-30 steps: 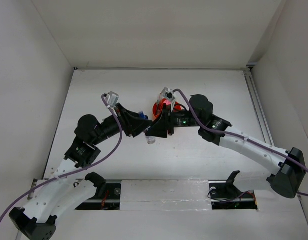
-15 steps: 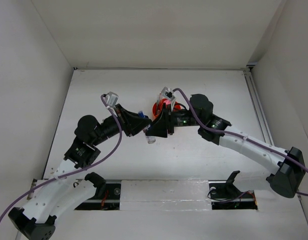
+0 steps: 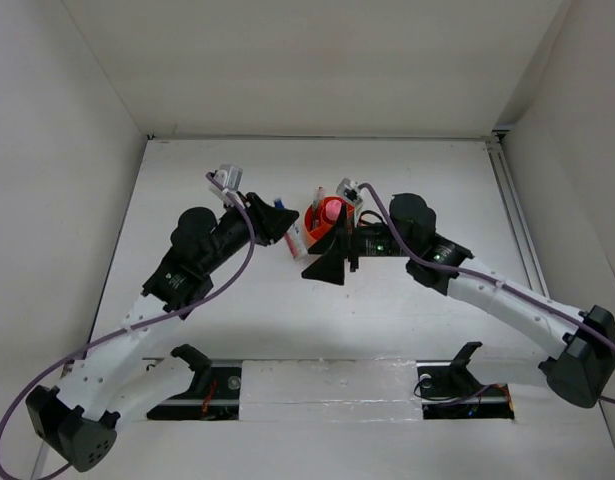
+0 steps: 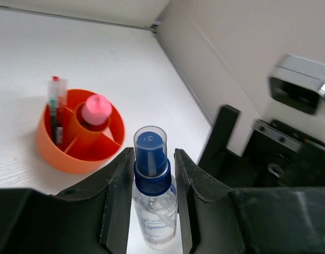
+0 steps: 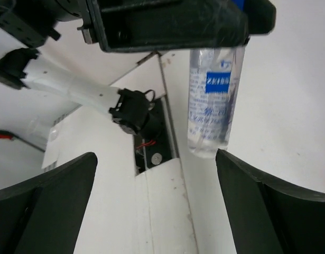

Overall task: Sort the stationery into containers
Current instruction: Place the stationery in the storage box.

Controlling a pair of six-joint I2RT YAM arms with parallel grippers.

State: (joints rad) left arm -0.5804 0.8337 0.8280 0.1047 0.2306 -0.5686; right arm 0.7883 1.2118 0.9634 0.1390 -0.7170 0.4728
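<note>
Next, my left gripper moves across and down to the organizer's empty section and releases the tube. The section lies below it, to its right in the top view.
A clear silvery tube with a blue cap point(image 4: 151, 185) hangs upright above the table, and my left gripper point(image 4: 151, 160) is shut on its neck. From above, that tube point(image 3: 296, 240) sits just left of the round orange organizer point(image 3: 315, 216), with the left gripper point(image 3: 277, 218) over it. The organizer point(image 4: 51, 153) holds a pink tube point(image 4: 96, 109) in its central well and red and green pens point(image 4: 56, 106) in a side compartment. My right gripper point(image 3: 325, 256) stands wide open beside the tube point(image 5: 215, 95), holding nothing.
The right arm point(image 3: 457, 270) reaches in from the right, its wrist close to the organizer. White walls enclose the table on three sides. The rail with both arm bases point(image 3: 337, 385) runs along the near edge.
The right gripper opened wide and let go of the tube. The left arm carried the tube away from the near edge, up beside the organizer.
</note>
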